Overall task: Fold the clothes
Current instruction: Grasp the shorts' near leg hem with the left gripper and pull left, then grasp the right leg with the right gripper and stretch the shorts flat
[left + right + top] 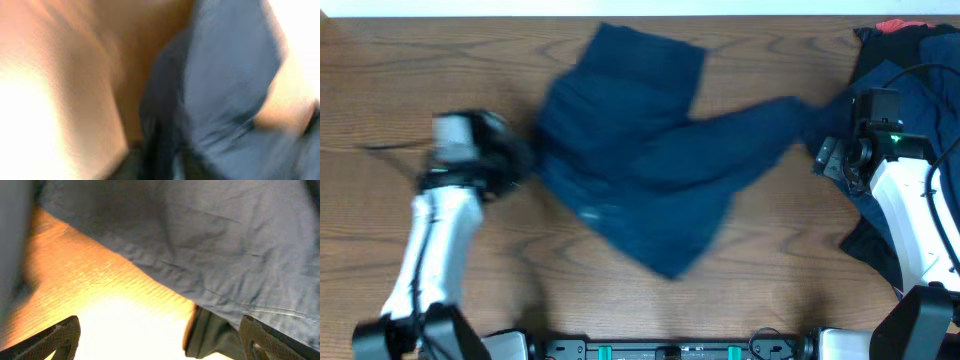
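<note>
The garment's stretched end [792, 114] lies left of my right gripper in the overhead view, so next my right gripper needs to move its wide-open fingers that way onto that end.
A navy-blue garment [640, 170], like wide shorts, lies spread and wrinkled across the middle of the table. One corner stretches right towards my right gripper [825, 155]. My left gripper [525, 160] is at the garment's left edge. The left wrist view is badly blurred: the dark fingers [160, 165] sit close together with the navy cloth [230, 75] at them, so the gripper looks shut on it. In the right wrist view the fingers [165, 340] stand wide apart over bare table, with the cloth [200, 240] just beyond them.
A heap of dark clothes [920, 70] with a red piece [895, 25] lies at the far right, partly under my right arm. The wooden table [420, 70] runs to a pale back edge. A dark fold [210, 335] lies by the right finger.
</note>
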